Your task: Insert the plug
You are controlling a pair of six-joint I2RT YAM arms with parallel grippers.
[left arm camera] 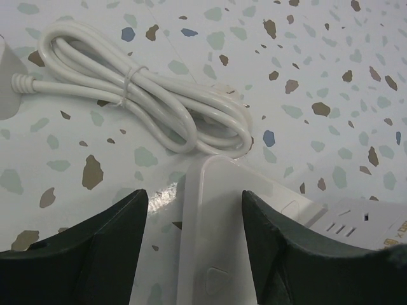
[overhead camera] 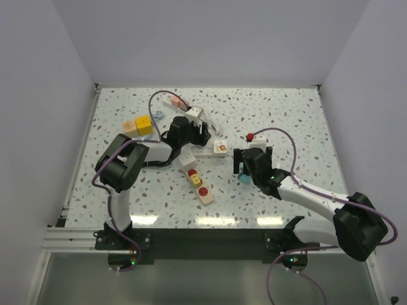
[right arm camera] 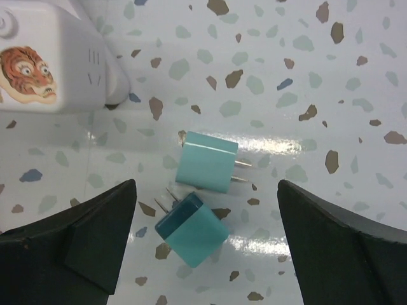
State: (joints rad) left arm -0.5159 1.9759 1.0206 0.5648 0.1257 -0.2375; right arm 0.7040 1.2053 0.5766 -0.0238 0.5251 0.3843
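Observation:
The plug with the dark side (overhead camera: 245,179) (right arm camera: 193,230) lies crooked below, so my right gripper should next turn its open fingers to the plug's slant and lower them on both sides of it.
Two teal plugs lie loose on the table between the fingers of my right gripper (right arm camera: 205,187), which is open wide. The lighter plug (right arm camera: 206,167) points its prongs right. The plug with the dark face (right arm camera: 193,230) points its prongs up-left. They appear as one teal spot (overhead camera: 245,179) from above. The white power strip (right arm camera: 51,63) with a tiger sticker lies just beyond them. My left gripper (left arm camera: 194,194) is at a white power strip's end (left arm camera: 213,222): the right finger is over it and a gap shows at the left finger.
A tied coil of white cable (left arm camera: 146,101) lies ahead of the left gripper. A cream power strip with red sockets (overhead camera: 199,184) sits mid-table. Yellow and orange blocks (overhead camera: 140,125), a white adapter (overhead camera: 194,113) and another corded strip (overhead camera: 172,100) are at the back. A red item (overhead camera: 250,136) is near the right gripper.

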